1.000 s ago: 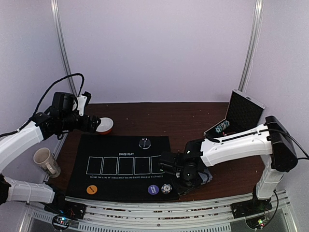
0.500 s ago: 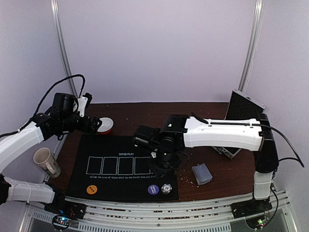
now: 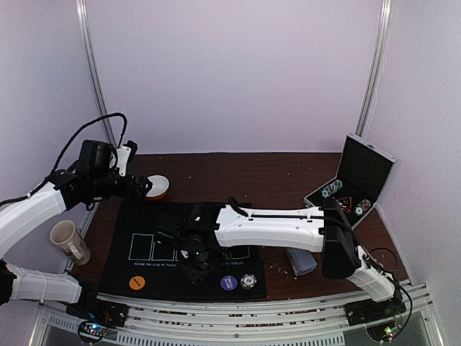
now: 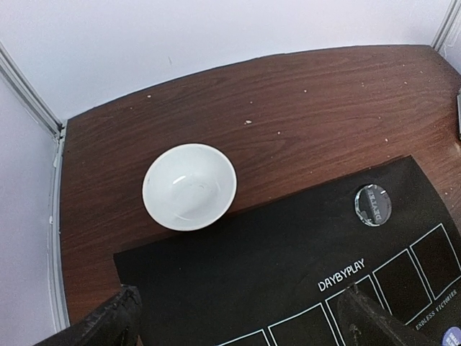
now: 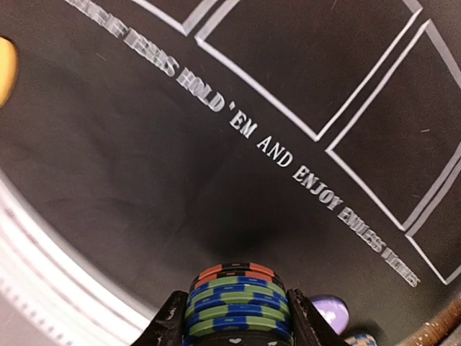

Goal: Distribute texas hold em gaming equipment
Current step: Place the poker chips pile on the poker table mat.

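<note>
Next, my right gripper lowers the poker chips onto the open part of the black mat beside the purple chip (image 3: 228,282), then releases them, as they still hang above it.
In the right wrist view my right gripper (image 5: 238,311) is shut on a stack of poker chips (image 5: 238,292), blue-and-green ones with orange-and-black ones at the front, held just over the black mat (image 5: 130,166). From above, the right gripper (image 3: 196,267) reaches across to the mat's near middle, between an orange chip (image 3: 137,282) and a purple chip (image 3: 228,282) with a black-and-white chip (image 3: 248,280) beside it. A grey-blue card deck (image 3: 301,261) lies on the wood to the right. My left gripper (image 4: 241,324) hangs open over the mat's far left, and a clear disc (image 4: 373,205) lies ahead of it.
A red-and-white bowl (image 3: 156,187) sits at the mat's far left corner, a beige mug (image 3: 68,240) lies left of the mat. An open black case (image 3: 353,184) with more chips stands at the back right. The mat (image 3: 137,216) carries a row of printed card boxes.
My right arm has swung from the right side of the table across the mat to its near middle with the chip stack in its jaws. The left arm has stayed still.
</note>
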`<state>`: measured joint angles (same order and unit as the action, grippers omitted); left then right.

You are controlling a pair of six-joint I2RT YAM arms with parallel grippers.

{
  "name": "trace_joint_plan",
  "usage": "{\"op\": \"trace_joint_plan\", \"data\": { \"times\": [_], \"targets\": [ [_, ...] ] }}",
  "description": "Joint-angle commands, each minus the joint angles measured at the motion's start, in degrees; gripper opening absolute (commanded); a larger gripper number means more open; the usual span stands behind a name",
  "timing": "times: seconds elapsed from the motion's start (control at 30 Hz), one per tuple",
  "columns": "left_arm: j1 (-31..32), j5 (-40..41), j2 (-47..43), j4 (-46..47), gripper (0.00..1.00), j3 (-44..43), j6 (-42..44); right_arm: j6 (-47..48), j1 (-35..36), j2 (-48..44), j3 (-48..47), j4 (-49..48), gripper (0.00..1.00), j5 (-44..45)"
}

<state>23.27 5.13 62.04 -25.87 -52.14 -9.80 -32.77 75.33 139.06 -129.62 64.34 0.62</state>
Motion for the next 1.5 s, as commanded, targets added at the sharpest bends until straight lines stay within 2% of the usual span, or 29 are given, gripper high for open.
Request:
{"op": "trace_joint_plan", "data": {
  "times": [0.0,0.43,0.5,0.67,0.93,1.03,1.17,1.27,1.47],
  "targets": [
    [0.11,-0.53,-0.63,0.37,0.98,0.37,-0.69,0.92,0.48,2.67,-1.69,2.00,0.00,0.37],
    [0.13,-0.33,-0.90,-0.02,0.98,0.22,-0.26,1.45,1.26,9.06,-3.30,3.68,0.00,1.98],
    [0.13,-0.22,-0.96,-0.03,0.98,0.13,-0.20,1.80,1.30,9.31,-3.29,3.86,0.11,1.96],
    [0.05,-0.16,-1.04,0.03,0.98,-0.03,-0.08,1.80,1.19,8.99,-3.42,2.71,0.52,1.16],
    [0.16,-0.42,-1.32,-0.13,0.98,-0.27,0.24,1.19,1.19,7.09,-6.11,1.98,0.85,0.62],
    [0.18,-2.80,-0.81,-0.56,0.98,-0.98,0.72,1.87,0.94,3.73,-6.78,0.30,0.99,0.18],
    [0.58,-7.61,0.26,-2.90,0.98,-3.08,0.99,2.97,-0.01,-4.75,-5.17,-3.09,1.00,2.22],
    [3.21,-8.66,-0.13,-5.14,0.98,-4.77,2.48,3.17,-1.17,-13.21,1.38,-4.88,1.00,4.48],
    [17.39,-15.28,3.60,-14.42,0.98,-7.96,3.61,-2.64,-6.79,-33.27,23.96,-4.98,1.00,12.52]
  ]
}}
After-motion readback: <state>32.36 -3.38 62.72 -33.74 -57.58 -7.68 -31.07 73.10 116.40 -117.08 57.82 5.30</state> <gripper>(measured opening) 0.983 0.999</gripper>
